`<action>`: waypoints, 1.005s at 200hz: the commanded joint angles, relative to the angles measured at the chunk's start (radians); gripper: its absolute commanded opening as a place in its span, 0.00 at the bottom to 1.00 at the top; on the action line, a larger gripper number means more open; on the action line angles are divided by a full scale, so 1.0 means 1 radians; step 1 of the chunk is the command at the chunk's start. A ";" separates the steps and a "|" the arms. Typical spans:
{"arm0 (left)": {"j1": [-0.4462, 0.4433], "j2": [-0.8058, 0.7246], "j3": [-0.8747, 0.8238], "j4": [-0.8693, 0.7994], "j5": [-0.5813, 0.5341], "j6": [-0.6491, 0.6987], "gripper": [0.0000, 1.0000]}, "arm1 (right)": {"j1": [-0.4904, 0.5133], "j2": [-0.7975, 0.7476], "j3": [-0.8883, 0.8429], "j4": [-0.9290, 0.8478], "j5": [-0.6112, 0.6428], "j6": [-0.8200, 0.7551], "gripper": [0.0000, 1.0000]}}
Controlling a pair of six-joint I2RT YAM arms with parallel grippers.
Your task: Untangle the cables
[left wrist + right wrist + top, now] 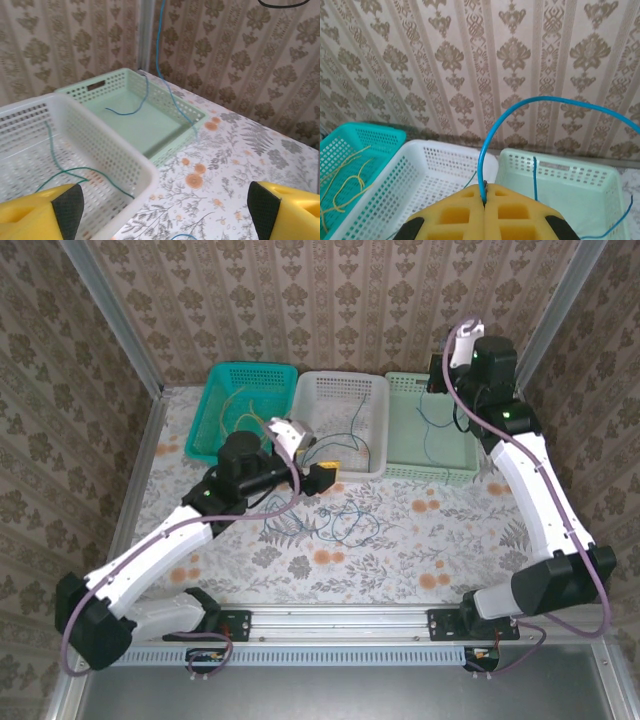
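My right gripper holds the blue cable, but the cable's hanging end is not yet inside the light green basket (pixel 565 210). My right gripper will next tilt downward and lower toward the basket to release the cable.
A loose tangle of thin green and blue cables (pixel 338 522) lies on the flowered table in front of the baskets. My left gripper (pixel 322 478) hovers above it by the white basket's front wall. It is open (pixel 165 217), its yellow fingers (pixel 42 212) wide apart with nothing between them. My right gripper (pixel 437 378) is raised over the light green basket. In the right wrist view it is shut (pixel 485 199) on a blue cable (pixel 492 130), which arcs up and right. The same blue cable (pixel 158 45) hangs down, but its lower end is not yet inside the light green basket.
Three baskets stand in a row at the back. The teal basket (pixel 222 380) holds yellow cables (pixel 347 182). The white basket (pixel 375 430) holds a green cable (pixel 75 172). The light green basket (pixel 455 470) holds a blue cable (pixel 132 109). Patterned walls and metal posts enclose the table.
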 commanded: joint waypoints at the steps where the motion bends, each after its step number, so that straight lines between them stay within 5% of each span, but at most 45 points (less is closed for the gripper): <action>1: 0.030 -0.074 -0.055 -0.043 -0.061 -0.017 0.89 | -0.004 0.018 0.077 0.017 0.008 -0.023 0.00; 84: 0.123 -0.169 -0.162 -0.105 -0.087 -0.076 0.89 | -0.046 0.196 0.219 0.035 0.042 -0.018 0.00; 154: 0.196 -0.201 -0.200 -0.249 -0.170 -0.130 0.88 | -0.055 0.391 0.107 -0.080 0.050 0.059 0.06; 172: 0.231 -0.182 -0.213 -0.268 -0.160 -0.177 0.85 | -0.055 0.468 0.136 -0.158 0.074 0.087 0.27; 201: 0.252 -0.165 -0.243 -0.289 -0.137 -0.246 0.82 | -0.056 0.540 0.173 -0.254 0.125 0.098 0.80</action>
